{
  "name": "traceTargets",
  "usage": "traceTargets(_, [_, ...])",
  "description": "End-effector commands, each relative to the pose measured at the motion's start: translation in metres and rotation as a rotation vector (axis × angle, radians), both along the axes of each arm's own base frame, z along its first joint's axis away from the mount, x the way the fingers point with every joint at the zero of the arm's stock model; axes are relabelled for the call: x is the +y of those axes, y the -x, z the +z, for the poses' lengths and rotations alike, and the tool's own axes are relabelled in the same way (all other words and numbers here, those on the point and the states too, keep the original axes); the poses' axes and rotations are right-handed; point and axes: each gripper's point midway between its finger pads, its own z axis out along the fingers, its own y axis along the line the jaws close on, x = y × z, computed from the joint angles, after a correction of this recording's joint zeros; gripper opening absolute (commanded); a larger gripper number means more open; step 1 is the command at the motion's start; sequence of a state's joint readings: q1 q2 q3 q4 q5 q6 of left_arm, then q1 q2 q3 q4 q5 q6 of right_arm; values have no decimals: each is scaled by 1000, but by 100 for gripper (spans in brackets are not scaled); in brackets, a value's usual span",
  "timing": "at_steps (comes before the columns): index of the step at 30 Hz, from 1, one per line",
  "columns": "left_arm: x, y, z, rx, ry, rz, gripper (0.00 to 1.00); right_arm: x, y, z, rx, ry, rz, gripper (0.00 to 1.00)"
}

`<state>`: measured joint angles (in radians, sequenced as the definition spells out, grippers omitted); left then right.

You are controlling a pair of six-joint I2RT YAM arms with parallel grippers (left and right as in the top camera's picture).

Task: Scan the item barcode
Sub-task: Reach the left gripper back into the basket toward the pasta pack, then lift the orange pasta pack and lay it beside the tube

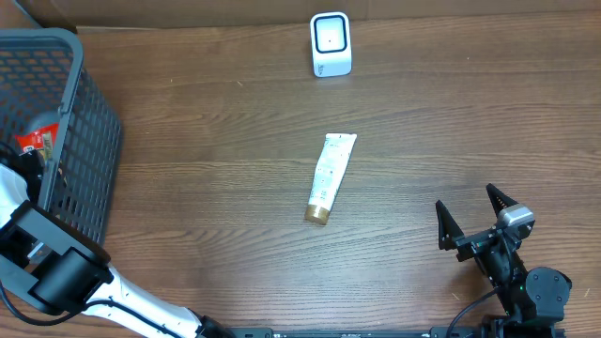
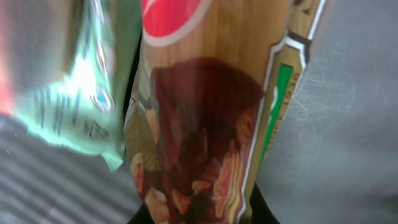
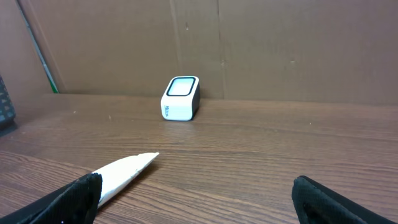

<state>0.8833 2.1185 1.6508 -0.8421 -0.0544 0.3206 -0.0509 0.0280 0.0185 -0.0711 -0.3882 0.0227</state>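
Observation:
The robot's left gripper should rise from the basket (image 1: 89,122), then go down and let go of the packet beside the tube, because that spot is to the gripper's right in the overhead view.
A brown, red and gold pasta pack (image 2: 205,106) fills the left wrist view. My left gripper (image 2: 202,214) is shut on its middle, with the black fingers (image 2: 264,208) showing at either side. From overhead the left arm (image 1: 14,202) reaches down into the grey basket (image 1: 89,122), and its jaws are hidden there. The white barcode scanner (image 1: 331,44) (image 3: 181,98) stands at the far middle of the table. My right gripper (image 1: 465,199) (image 3: 196,193) hovers open near the front right with nothing between its fingers.
A white tube with a gold cap (image 1: 331,176) (image 3: 124,171) lies mid-table, just left of the right gripper's fingers. A pale green packet (image 2: 74,93) lies beside the held one. The pasta pack (image 1: 39,141) shows in the basket. A cardboard wall (image 3: 249,43) backs the table.

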Motion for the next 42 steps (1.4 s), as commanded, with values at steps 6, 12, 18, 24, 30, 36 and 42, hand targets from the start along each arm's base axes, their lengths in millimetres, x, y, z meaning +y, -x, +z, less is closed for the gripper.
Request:
traceTargets(6, [-9, -31, 38, -170, 66, 15, 4, 1, 0, -1, 1, -4, 4, 100])
traceTargets(12, [-15, -83, 180, -534, -15, -66, 4, 1, 0, -1, 1, -4, 3, 100])
traceTargets(18, [-59, -97, 343, -881, -116, -161, 4, 1, 0, -1, 0, -4, 4, 100])
traceTargets(24, [-141, -76, 454, -1100, -154, -300, 4, 1, 0, -1, 0, -4, 4, 100])
traceTargets(30, [-248, -74, 421, -953, 68, -482, 4, 1, 0, -1, 0, -4, 4, 100])
traceTargets(36, [-362, -91, 297, -553, 449, -619, 4, 1, 0, -1, 0, -4, 4, 100])
traceTargets(42, [-447, -104, 164, -265, 596, -625, 4, 1, 0, -1, 1, -4, 4, 100])
